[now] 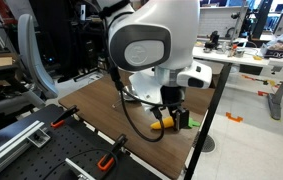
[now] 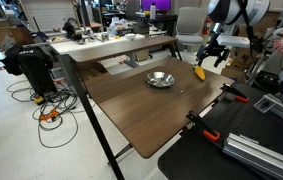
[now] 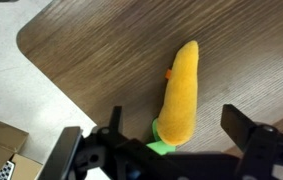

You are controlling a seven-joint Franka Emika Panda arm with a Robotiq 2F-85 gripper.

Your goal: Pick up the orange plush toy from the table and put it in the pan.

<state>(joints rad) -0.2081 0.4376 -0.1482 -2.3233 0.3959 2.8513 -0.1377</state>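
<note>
The plush toy is between my open fingers but still below them, so my gripper will go down next over its thick end (image 1: 170, 122) (image 3: 176, 123) beside the green.
The orange plush toy (image 3: 179, 95), carrot-shaped with a green end, lies on the dark wood table (image 3: 101, 70) near its corner. It also shows in both exterior views (image 1: 161, 125) (image 2: 199, 72). My gripper (image 3: 176, 135) is open, just above the toy's green end, its fingers on either side and apart from the toy. The gripper shows in both exterior views (image 1: 171, 112) (image 2: 213, 55). The silver pan (image 2: 160, 79) sits on the table, a short way from the toy; it is out of the wrist view.
The table's rounded corner and edge (image 3: 41, 75) are close to the toy, with grey floor beyond. Black and orange clamps (image 2: 207, 132) (image 1: 111, 155) grip the table edge. A cardboard box (image 3: 1, 145) lies on the floor.
</note>
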